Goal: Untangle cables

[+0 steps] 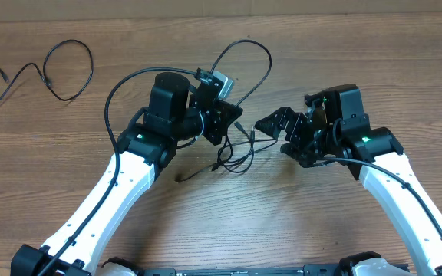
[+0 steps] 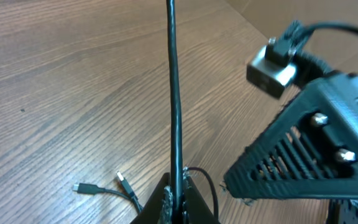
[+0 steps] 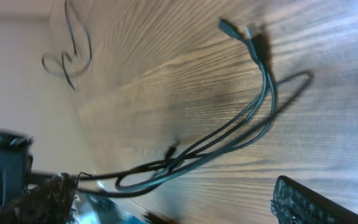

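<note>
Next, my left gripper moves outward and left in the overhead view. It releases the piece of cable on bare wood (image 1: 127,58) beside the separate cable, as that wood is clear.
A tangle of thin black cables (image 1: 235,153) lies on the wooden table between my two grippers. My left gripper (image 1: 231,125) is shut on one strand. In the left wrist view that cable (image 2: 174,93) runs straight up from the closed left gripper (image 2: 178,200), and two small plug ends (image 2: 84,188) lie on the wood to its left. My right gripper (image 1: 276,136) stands open just right of the tangle. In the right wrist view the right gripper (image 3: 173,194) is spread wide, and looped cables (image 3: 229,138) run away to two plugs (image 3: 232,29).
A separate thin black cable (image 1: 48,67) lies loose at the table's far left, seen also as a separate cable (image 3: 72,51) in the right wrist view. A long strand loops (image 1: 252,47) behind the left gripper. The right gripper's ribbed finger (image 2: 316,146) fills the left wrist view's right side.
</note>
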Controlling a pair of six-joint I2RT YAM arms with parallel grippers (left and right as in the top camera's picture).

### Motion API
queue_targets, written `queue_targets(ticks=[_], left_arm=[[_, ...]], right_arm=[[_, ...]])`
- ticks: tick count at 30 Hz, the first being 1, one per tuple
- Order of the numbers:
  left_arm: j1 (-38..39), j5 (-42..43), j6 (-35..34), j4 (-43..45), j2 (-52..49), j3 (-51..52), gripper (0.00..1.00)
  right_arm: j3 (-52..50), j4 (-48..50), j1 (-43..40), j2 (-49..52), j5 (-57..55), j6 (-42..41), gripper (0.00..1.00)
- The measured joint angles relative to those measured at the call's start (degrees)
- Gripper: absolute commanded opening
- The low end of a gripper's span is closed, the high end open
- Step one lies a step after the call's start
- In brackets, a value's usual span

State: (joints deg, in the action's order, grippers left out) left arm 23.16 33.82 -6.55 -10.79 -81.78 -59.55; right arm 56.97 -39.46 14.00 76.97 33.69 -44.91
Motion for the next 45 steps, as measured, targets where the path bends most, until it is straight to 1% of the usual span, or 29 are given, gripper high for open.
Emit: queue_targets(ticks=[1, 3, 4, 5, 6, 8, 9, 10, 11, 13, 15, 19, 22, 25, 26, 30, 32, 35, 43, 44, 45], left_arm=[[0.0, -0.1, -0.6, 0.3, 0.0, 0.0, 0.04], [0.0, -0.1, -1.3, 0.9, 0.0, 0.0, 0.04], [0.0, 0.0, -1.6, 1.0, 0.0, 0.0, 0.04], [0.0, 0.0, -2.0, 1.2, 0.0, 0.0, 0.04], [0.0, 0.2, -2.2, 1.3, 0.0, 0.0, 0.04], [0.0, 0.9, -2.4, 1.4, 0.0, 0.0, 0.04], [0.0, 1.2, -2.5, 1.5, 0.0, 0.0, 0.04], [0.0, 1.6, -2.6, 1.6, 0.0, 0.0, 0.04], [0.0, 1.7, -2.9, 1.8, 0.0, 0.0, 0.04], [-0.4, 2.3, -3.9, 2.4, 0.0, 0.0, 0.04], [-1.7, 2.8, -4.3, 2.6, 0.0, 0.0, 0.04], [-6.6, 4.4, -4.7, 2.2, 1.3, 0.0, 0.04], [-12.4, 6.7, -5.2, 2.2, 4.5, 0.0, 0.04], [-18.7, 8.9, -5.5, 2.3, 9.2, -0.3, 0.04], [-21.2, 9.5, -5.6, 2.3, 11.3, -0.7, 0.04], [-26.9, 11.0, -6.0, 2.0, 16.9, -1.4, 0.04], [-28.3, 11.6, -6.5, 1.6, 19.3, -1.5, 0.04], [-29.0, 11.7, -7.1, 1.6, 20.9, -1.7, 0.04], [-29.3, 11.9, -7.1, 1.6, 21.3, -1.7, 0.04], [-29.3, 11.9, -7.1, 1.2, 21.3, -1.7, 0.04], [-29.3, 11.8, -7.1, 0.7, 21.3, -1.7, 0.04]], right_arm=[[-0.3, 0.1, 0.2, 0.0, -0.8, -2.6, 0.89], [-1.0, 0.5, 1.2, 0.2, -2.4, -7.3, 0.84], [-1.5, 1.4, 1.9, 0.5, -3.3, -9.8, 0.76], [-1.7, 2.2, 2.6, 0.9, -4.0, -11.7, 0.71], [-2.1, 4.7, 3.5, 1.7, -4.6, -13.9, 0.61], [-2.1, 8.5, 4.7, 3.2, -5.2, -15.6, 0.38], [-2.1, 10.2, 5.4, 4.1, -5.5, -16.8, 0.21], [-2.1, 11.2, 6.1, 5.0, -5.7, -17.3, 0.11], [-2.1, 11.5, 6.7, 5.7, -6.0, -17.6, 0.04], [-2.2, 10.7, 7.9, 7.4, -8.0, -18.7, 0.04], [-2.2, 7.8, 8.0, 8.2, -11.6, -18.4, 0.04], [-2.2, 1.3, 5.6, 8.5, -20.9, -18.1, 0.04], [-2.2, -3.6, -0.1, 8.5, -28.3, -18.0, 0.04], [-2.2, -6.2, -8.4, 8.6, -34.2, -16.7, 0.04], [-2.2, -6.6, -11.0, 8.6, -35.3, -15.8, 0.04], [-2.2, -6.9, -18.6, 8.6, -37.4, -12.2, 0.04], [-2.2, -7.0, -21.1, 8.6, -37.4, -10.4, 0.04], [-2.2, -6.9, -22.6, 8.6, -37.7, -9.0, 0.04], [-2.2, -6.0, -22.8, 8.6, -40.2, -6.9, 0.04], [-2.2, -6.0, -22.8, 8.6, -40.3, -6.8, 0.06], [-2.2, -6.1, -22.8, 8.6, -40.3, -6.8, 0.13]])
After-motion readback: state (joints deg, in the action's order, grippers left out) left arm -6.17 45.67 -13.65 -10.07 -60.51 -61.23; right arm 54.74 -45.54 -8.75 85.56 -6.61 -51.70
